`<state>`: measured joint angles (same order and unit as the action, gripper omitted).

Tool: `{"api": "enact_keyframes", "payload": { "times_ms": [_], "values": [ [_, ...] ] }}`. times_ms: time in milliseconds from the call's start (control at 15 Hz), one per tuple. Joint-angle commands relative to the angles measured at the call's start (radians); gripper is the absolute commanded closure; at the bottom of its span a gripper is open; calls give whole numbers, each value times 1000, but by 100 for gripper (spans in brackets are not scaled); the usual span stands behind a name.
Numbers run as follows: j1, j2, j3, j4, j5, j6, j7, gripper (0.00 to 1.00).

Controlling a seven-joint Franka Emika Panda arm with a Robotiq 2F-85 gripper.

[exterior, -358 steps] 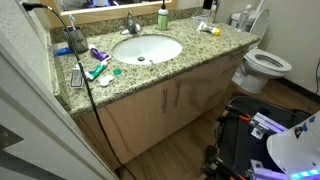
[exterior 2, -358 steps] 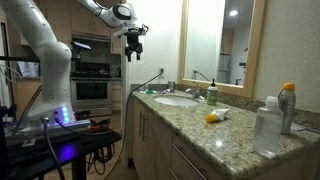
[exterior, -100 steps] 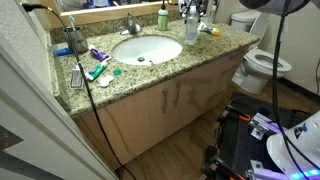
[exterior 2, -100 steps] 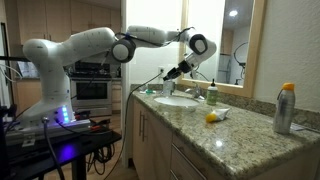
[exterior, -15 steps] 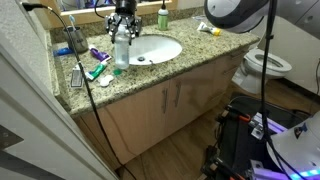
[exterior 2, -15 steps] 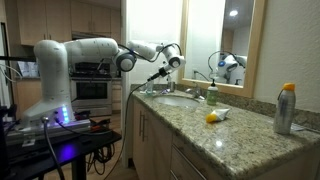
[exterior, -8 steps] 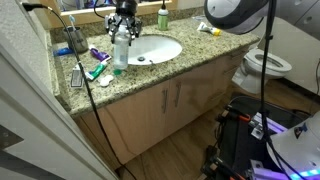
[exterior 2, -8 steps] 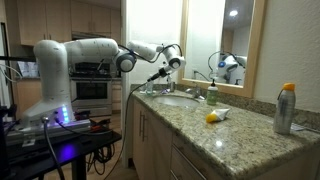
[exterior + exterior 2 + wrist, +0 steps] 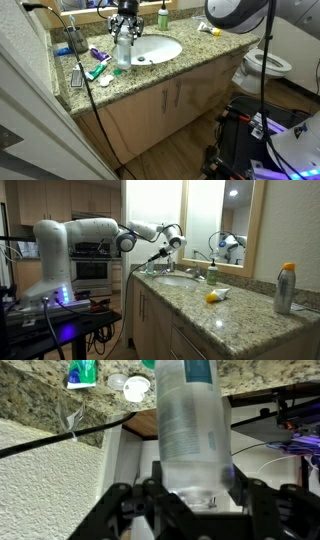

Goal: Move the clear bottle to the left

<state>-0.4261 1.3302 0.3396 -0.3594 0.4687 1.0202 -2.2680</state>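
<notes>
I should lower the upright bottle slightly toward the basin with my gripper until its base rests on the granite counter beside the sink basin below, then release it.
The clear bottle (image 9: 122, 50) stands upright over the granite counter (image 9: 190, 55), just left of the sink basin (image 9: 147, 48). My gripper (image 9: 126, 20) comes down from above and is shut on the bottle's upper part. In the wrist view the clear bottle (image 9: 190, 430) fills the middle, with a blue label at its far end. There my gripper (image 9: 192, 498) shows dark fingers (image 9: 125, 500) pressed against both sides of it. In an exterior view the arm reaches over the counter's far end, where the gripper (image 9: 160, 256) is small and the bottle can just be made out.
A faucet (image 9: 131, 24) and green soap bottle (image 9: 163, 17) stand behind the sink. Tubes (image 9: 97, 70), a metal cup (image 9: 70, 40) and a black cable (image 9: 85, 90) crowd the counter's left end. A toilet (image 9: 265, 65) is at the right. A yellow-capped can (image 9: 285, 288) stands nearby.
</notes>
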Motion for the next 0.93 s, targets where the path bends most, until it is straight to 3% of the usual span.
{"api": "enact_keyframes", "payload": {
  "times_ms": [0,600,667,867],
  "values": [
    [-2,-17,-23,0,-24,-21,18,63],
    [-4,3,-37,0,-41,-27,18,63],
    [-3,2,-36,0,-40,-26,20,14],
    [-2,-1,-31,0,-35,-19,15,2]
  ]
}}
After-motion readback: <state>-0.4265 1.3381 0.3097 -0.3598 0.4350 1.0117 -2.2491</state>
